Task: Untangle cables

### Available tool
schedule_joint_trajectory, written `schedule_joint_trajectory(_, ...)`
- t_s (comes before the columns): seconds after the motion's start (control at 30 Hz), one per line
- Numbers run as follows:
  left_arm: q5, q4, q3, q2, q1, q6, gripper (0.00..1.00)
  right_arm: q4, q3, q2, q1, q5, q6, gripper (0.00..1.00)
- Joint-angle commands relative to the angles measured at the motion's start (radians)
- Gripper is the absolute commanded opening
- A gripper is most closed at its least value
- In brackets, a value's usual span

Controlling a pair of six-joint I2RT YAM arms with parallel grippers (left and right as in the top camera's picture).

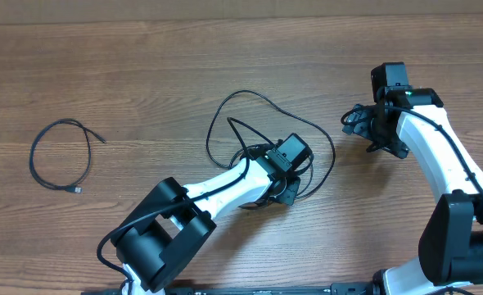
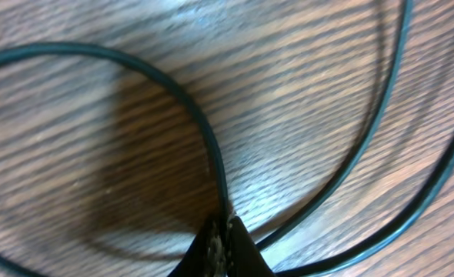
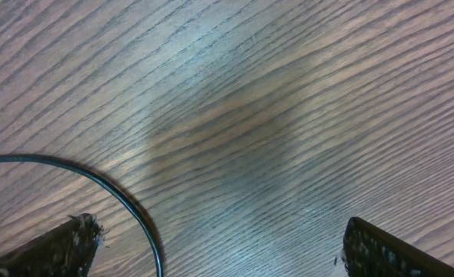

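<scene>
The piece of the tangled cable should go toward the second cable next, so I should lift my left gripper, carry the piece there, lower it and release it. Bare tabletop lies to the gripper's left in the overhead view.
Two thin black cables (image 1: 262,102) lie in tangled loops at the table's middle. My left gripper (image 1: 284,192) is down on the near edge of those loops. In the left wrist view its jaws (image 2: 225,235) are shut on one strand of the cable (image 2: 204,138), and other strands (image 2: 365,146) curve past on the right. A third black cable (image 1: 60,156) lies apart in a loose loop at the far left. My right gripper (image 1: 363,124) is low over the table at the right. Its jaws (image 3: 219,235) are open, and a cable strand (image 3: 127,200) curves just inside the left finger.
The wooden table (image 1: 143,74) is bare at the back. Thick black robot leads run along both arms. The left arm's base (image 1: 155,238) stands at the front, the right arm's base (image 1: 462,238) at the front right.
</scene>
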Motion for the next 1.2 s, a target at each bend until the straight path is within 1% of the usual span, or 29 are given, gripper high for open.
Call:
schedule_joint_trajectory(0.0,-0.019,-0.055,0.069,-0.053,0.034,0.021,0.04,0.001,-0.005,0.005,0.003,0.014,0.000,1.00)
schedule_joint_trajectory(0.27,-0.037,-0.098,0.192,-0.243,0.104,0.176,0.04,0.001,-0.005,0.005,0.003,0.014,0.000,1.00)
schedule_joint_trajectory(0.3,-0.082,-0.109,0.209,-0.283,0.116,0.180,0.04,0.001,-0.005,0.005,0.003,0.014,-0.001,1.00)
schedule_joint_trajectory(0.43,-0.172,-0.114,0.232,-0.383,0.136,0.181,0.04,0.001,-0.005,0.005,0.003,0.014,-0.001,1.00)
schedule_joint_trajectory(0.6,-0.238,-0.113,0.248,-0.549,0.142,0.214,0.04,0.001,-0.005,0.005,0.003,0.014,-0.001,1.00)
schedule_joint_trajectory(0.7,-0.290,-0.116,0.248,-0.656,0.142,0.214,0.04,0.001,-0.005,0.005,0.003,0.014,0.000,1.00)
schedule_joint_trajectory(0.73,-0.322,-0.117,0.248,-0.716,0.142,0.214,0.04,0.001,-0.005,0.005,0.003,0.014,0.000,1.00)
schedule_joint_trajectory(0.9,-0.414,-0.108,0.248,-0.874,0.142,0.214,0.04,0.001,-0.005,0.005,0.003,0.014,-0.001,1.00)
schedule_joint_trajectory(1.03,-0.444,-0.101,0.248,-0.972,0.142,0.214,0.04,0.001,-0.005,0.005,0.003,0.014,0.000,1.00)
schedule_joint_trajectory(1.17,-0.539,-0.112,0.247,-1.026,0.142,0.214,0.04,0.001,-0.005,0.005,0.003,0.014,-0.001,1.00)
